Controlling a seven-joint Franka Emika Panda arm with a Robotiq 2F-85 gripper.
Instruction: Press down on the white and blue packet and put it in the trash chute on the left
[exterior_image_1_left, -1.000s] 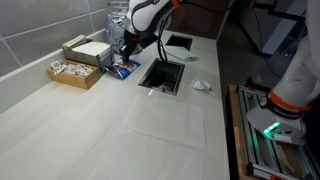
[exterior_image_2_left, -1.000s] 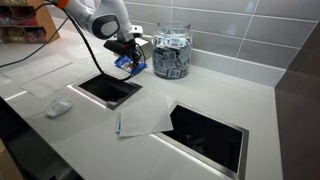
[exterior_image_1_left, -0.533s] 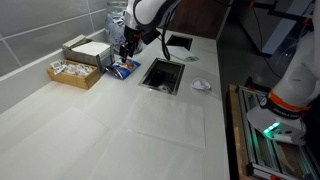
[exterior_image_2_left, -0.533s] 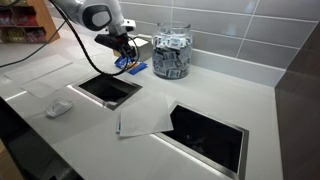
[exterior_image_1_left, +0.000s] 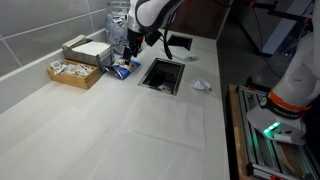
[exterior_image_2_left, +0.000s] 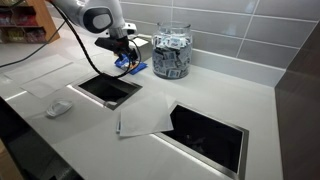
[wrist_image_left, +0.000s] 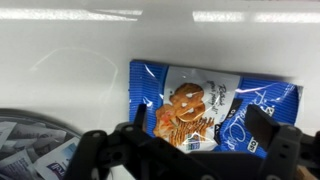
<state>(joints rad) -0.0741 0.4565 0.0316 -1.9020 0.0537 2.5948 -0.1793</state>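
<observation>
The packet comes next for my gripper. I need to move my gripper down onto its pretzel picture (exterior_image_1_left: 123, 69) (wrist_image_left: 196, 110) and close along its length.
The white and blue packet (wrist_image_left: 212, 100) lies flat on the white counter, seen in both exterior views (exterior_image_1_left: 124, 70) (exterior_image_2_left: 131, 67). It is blue with a white patch showing a pretzel picture. My gripper (wrist_image_left: 200, 125) hovers just above it, jaws open, one finger (wrist_image_left: 140, 118) at each side of the packet and nothing held. It also shows in both exterior views (exterior_image_1_left: 128, 53) (exterior_image_2_left: 121, 52). The trash chute (exterior_image_2_left: 108, 88) is the dark square opening beside the packet, also seen as the trash chute (exterior_image_1_left: 162, 75).
A glass jar (exterior_image_2_left: 172, 52) of sachets stands just behind the packet. A wooden box (exterior_image_1_left: 75, 72) of white sachets and a white box (exterior_image_1_left: 88, 50) sit nearby. A crumpled white wrapper (exterior_image_1_left: 201, 85) lies past the chute. A second opening (exterior_image_2_left: 210, 132) has a white sheet (exterior_image_2_left: 145, 118) beside it.
The jaws have gone from nearly shut on the packet to wide open, and the gripper has lifted slightly. The packet stays on the counter.
</observation>
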